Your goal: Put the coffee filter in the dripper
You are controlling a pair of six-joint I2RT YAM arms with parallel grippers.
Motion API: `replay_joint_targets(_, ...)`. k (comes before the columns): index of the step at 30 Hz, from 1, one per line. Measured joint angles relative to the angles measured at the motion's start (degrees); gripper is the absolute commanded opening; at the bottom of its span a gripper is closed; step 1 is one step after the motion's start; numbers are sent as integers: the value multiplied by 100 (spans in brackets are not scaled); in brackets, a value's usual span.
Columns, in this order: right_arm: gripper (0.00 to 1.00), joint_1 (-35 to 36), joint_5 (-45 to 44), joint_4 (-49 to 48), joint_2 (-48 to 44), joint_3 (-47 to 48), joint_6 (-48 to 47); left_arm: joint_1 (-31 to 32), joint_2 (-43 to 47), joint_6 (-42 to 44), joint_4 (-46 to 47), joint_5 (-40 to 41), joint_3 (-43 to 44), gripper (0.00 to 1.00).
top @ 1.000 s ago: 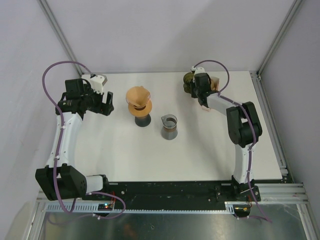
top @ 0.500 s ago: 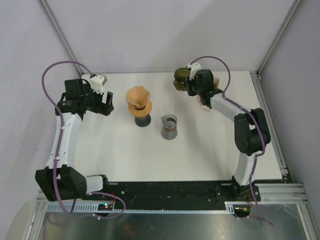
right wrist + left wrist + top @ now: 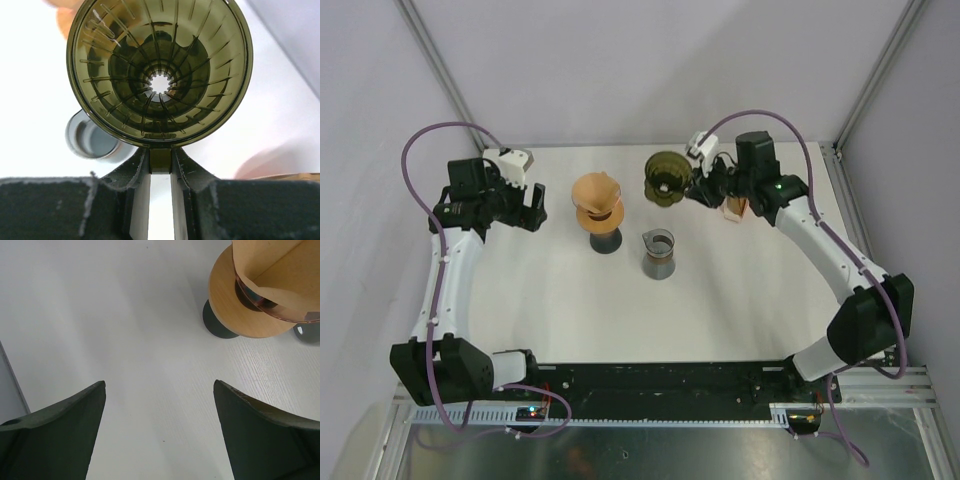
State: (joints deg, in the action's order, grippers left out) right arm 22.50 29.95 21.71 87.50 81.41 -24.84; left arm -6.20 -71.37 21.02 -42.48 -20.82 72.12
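I will next draw my right gripper back and down to release the dripper [image 3: 666, 177] on the grey cup's rim [image 3: 658, 242], uncovered below the gripper and nearer my base.
The dark olive see-through dripper [image 3: 666, 177] hangs above the table's back middle. My right gripper [image 3: 698, 188] is shut on its handle; in the right wrist view the ribbed cone [image 3: 200, 60] fills the top and the handle tab sits between my fingers [image 3: 161, 159]. The brown paper coffee filter [image 3: 597, 192] sits on a round wooden holder with a dark base [image 3: 606, 242]; it also shows in the left wrist view [image 3: 280, 275]. My left gripper [image 3: 532, 208] is open and empty just left of it, its tips [image 3: 160, 405] over bare table.
A grey cup [image 3: 658, 252] stands right of the holder's base, and shows below the dripper in the right wrist view [image 3: 90, 141]. A small tan object [image 3: 735, 207] lies by the right arm. The white table [image 3: 720, 310] has metal frame rails at the right and near edges.
My right arm has carried the dripper left from the back right corner toward the filter holder and cup. The left arm has not moved.
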Motion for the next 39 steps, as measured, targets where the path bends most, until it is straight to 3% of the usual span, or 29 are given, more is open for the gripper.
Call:
replay_joint_targets(9,0,951,293,1563,-409,-120,-984,0,76,-2,0,-28,0,93)
replay_joint_targets(16,0,1014,254,2020,-369,-297,-1150,0,120,0,0,-39,-2,93)
replay_joint_targets(39,0,573,323,1421,26,-564,-1182,0,131,2,0,-39,-2,93)
